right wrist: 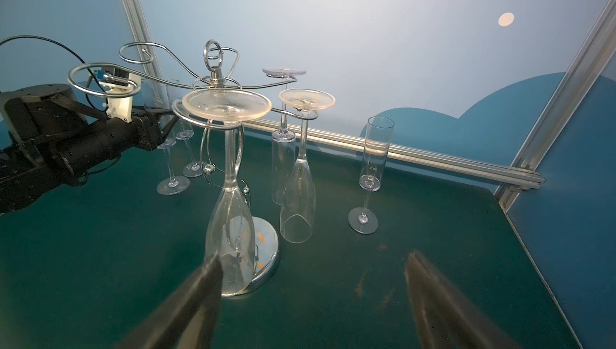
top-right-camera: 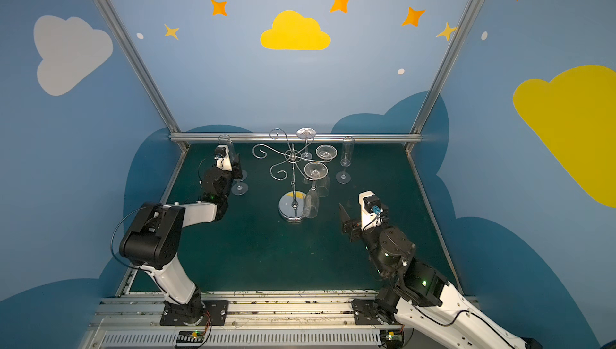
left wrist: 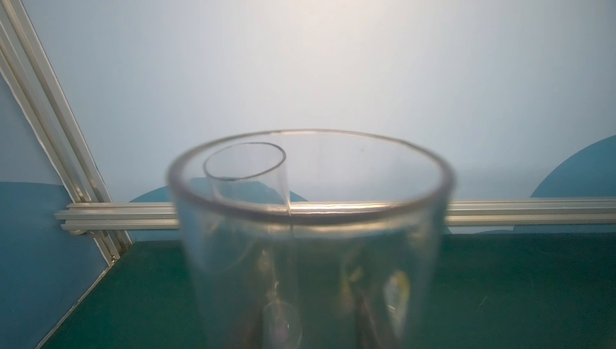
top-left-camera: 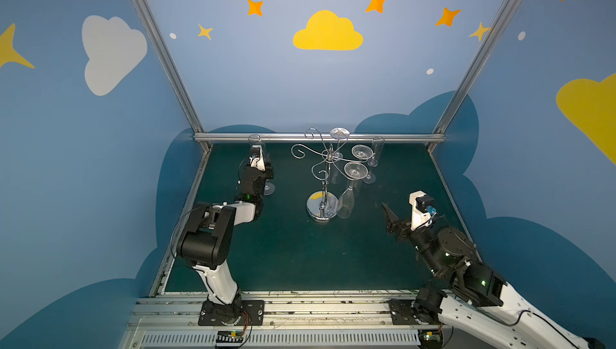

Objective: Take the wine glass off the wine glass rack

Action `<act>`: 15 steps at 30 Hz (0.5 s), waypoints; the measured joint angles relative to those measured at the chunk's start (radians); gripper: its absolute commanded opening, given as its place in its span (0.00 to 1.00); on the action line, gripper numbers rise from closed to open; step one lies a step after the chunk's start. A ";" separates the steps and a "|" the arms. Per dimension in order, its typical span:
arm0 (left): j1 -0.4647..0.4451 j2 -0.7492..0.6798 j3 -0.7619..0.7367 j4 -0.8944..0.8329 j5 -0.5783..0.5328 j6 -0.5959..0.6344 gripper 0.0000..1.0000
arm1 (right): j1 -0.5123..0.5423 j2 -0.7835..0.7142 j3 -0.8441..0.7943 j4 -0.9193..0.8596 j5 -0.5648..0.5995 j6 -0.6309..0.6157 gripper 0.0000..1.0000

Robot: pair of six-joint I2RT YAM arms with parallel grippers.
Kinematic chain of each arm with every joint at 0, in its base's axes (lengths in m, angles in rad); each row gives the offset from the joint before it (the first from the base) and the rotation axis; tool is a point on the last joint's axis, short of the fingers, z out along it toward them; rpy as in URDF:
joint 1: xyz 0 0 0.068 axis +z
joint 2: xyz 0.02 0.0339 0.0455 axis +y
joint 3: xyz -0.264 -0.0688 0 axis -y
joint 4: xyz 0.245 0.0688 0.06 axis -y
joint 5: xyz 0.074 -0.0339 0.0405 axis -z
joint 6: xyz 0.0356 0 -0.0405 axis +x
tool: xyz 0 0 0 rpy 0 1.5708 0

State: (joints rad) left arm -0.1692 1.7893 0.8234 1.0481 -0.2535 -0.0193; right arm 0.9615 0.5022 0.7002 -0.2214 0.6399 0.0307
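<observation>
My left gripper will lower the foot of the glass it is holding onto the bare mat below, short of the other upright glass, and let go of the glass's bowl.
The chrome wine glass rack (top-left-camera: 325, 180) (right wrist: 216, 73) stands mid-table on its round disc base (right wrist: 266, 257). Three clear wine glasses hang upside down from its arms: the nearest (right wrist: 230, 217) (top-left-camera: 348, 197), a second (right wrist: 298, 197) and a third (right wrist: 283, 164) behind. My right gripper (right wrist: 313, 260) (top-left-camera: 388, 220) is open and empty, raised well above the mat, right of the base and short of the nearest glass. At the far left my left gripper (right wrist: 160, 124) (top-left-camera: 266, 167) is shut on the bowl of an upright wine glass (left wrist: 333, 247) (right wrist: 170, 164) whose foot is still just above the mat.
Another upright glass (right wrist: 193, 169) stands just behind the held one. A tall flute (right wrist: 373, 164) (top-left-camera: 376, 150) stands at the back right of the rack. Aluminium rails (top-left-camera: 320, 137) and blue walls bound the green mat (top-left-camera: 300, 257).
</observation>
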 measured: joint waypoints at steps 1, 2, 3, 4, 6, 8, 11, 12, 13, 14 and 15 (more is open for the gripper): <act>0.001 0.007 0.000 0.001 0.002 -0.002 0.37 | -0.005 0.010 0.000 0.000 -0.005 0.003 0.85; 0.001 0.013 0.000 0.002 0.003 -0.005 0.37 | -0.011 0.022 0.000 0.000 -0.009 0.006 0.85; 0.001 0.016 0.000 0.002 0.004 -0.006 0.37 | -0.016 0.032 0.000 0.000 -0.014 0.010 0.85; 0.001 0.018 0.000 0.003 0.006 -0.008 0.37 | -0.023 0.043 0.000 0.000 -0.020 0.013 0.85; 0.001 0.021 0.000 0.009 0.012 -0.012 0.37 | -0.035 0.063 0.000 0.000 -0.034 0.016 0.85; 0.001 0.025 0.000 0.012 0.015 -0.014 0.37 | -0.046 0.074 0.000 0.000 -0.045 0.019 0.85; 0.001 0.030 0.000 0.014 0.016 -0.016 0.37 | -0.059 0.077 0.000 -0.001 -0.060 0.024 0.85; 0.001 0.031 0.000 0.014 0.016 -0.016 0.37 | -0.063 0.076 0.000 -0.001 -0.064 0.026 0.85; 0.002 0.032 0.000 0.015 0.016 -0.017 0.37 | -0.066 0.073 0.000 -0.001 -0.067 0.027 0.85; 0.002 0.034 0.000 0.016 0.016 -0.019 0.37 | -0.069 0.070 0.000 -0.001 -0.070 0.030 0.85; 0.002 0.037 0.000 0.018 0.016 -0.020 0.37 | -0.072 0.065 0.000 -0.001 -0.074 0.033 0.85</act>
State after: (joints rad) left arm -0.1673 1.8267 0.8234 1.0657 -0.2375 -0.0391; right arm 0.8890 0.5674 0.7002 -0.2222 0.5659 0.0635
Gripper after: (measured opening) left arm 0.456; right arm 0.849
